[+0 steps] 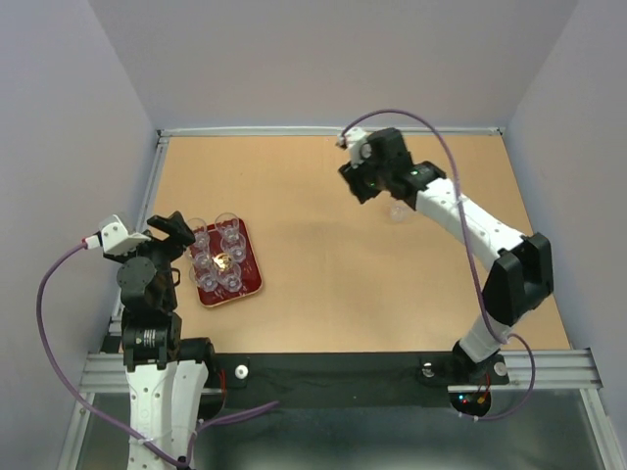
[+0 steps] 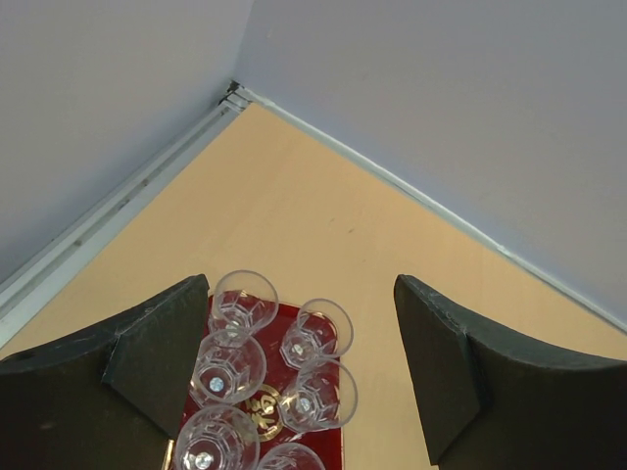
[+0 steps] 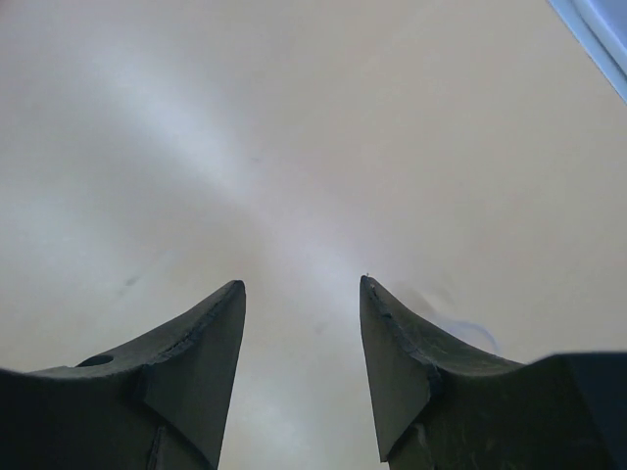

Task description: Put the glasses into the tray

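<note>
The glass is farther from the tray, so my right gripper should swing past it, then lower onto its rim's side away from the tray [image 1: 409, 208].
The dark red tray [image 1: 253, 266] lies at the left of the table and holds several clear glasses [image 1: 232, 257], standing upright in two rows. In the left wrist view the glasses [image 2: 315, 335] stand on the tray [image 2: 272, 335] around its gold emblem. My left gripper [image 1: 182, 231] is open and empty over the tray's left side; in its own view it [image 2: 302, 284] frames the glasses without touching them. Another clear glass [image 1: 399, 210] stands on the table, right of the centre, next to my right gripper [image 1: 364, 186]. That gripper [image 3: 302, 284] is open and empty, with a faint glass rim [image 3: 468, 331] beyond its right finger.
The tan table is walled by grey panels on three sides, with a metal rail along the left edge [image 2: 118, 201]. A black strip and the arm bases [image 1: 323, 372] run along the near edge.
</note>
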